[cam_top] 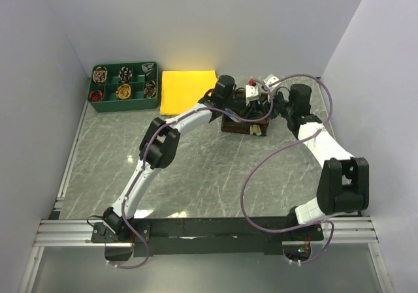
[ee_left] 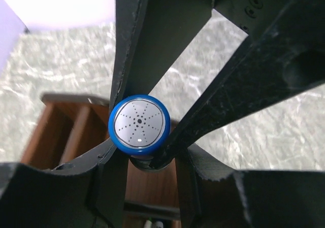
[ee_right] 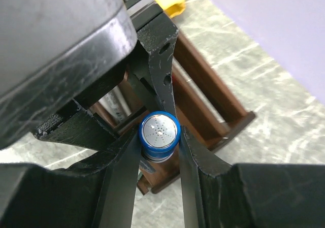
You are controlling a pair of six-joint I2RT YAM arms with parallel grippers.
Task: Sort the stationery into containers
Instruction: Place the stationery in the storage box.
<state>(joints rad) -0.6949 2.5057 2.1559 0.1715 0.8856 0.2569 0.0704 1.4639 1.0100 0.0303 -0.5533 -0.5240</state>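
Observation:
The blue-capped glue bottle will next go down upright into the organiser's empty section (ee_right: 194,123) below, and my right gripper will release it there. The section's bare bottom shows that there is room.
A blue-capped glue bottle (ee_left: 139,128) stands end-on above the dark brown organiser (cam_top: 245,124), and both grippers hold it. In the left wrist view my left gripper (ee_left: 147,162) is shut on the glue bottle's body just below the cap, while the right arm's fingers (ee_left: 133,40) reach in from above. Seen from the right wrist, my right gripper (ee_right: 159,141) is shut on the blue cap (ee_right: 159,131), over the organiser's compartments (ee_right: 213,96). A white pen (ee_right: 114,103) lies inside one compartment. From above, the two grippers (cam_top: 261,107) meet over the organiser and hide the glue bottle.
A green divided tray (cam_top: 124,104) with coiled round items stands at the back left. A yellow cloth (cam_top: 186,91) lies flat between it and the organiser. Small white pieces (cam_top: 271,79) sit at the front of the organiser. Walls close in on the left, back and right.

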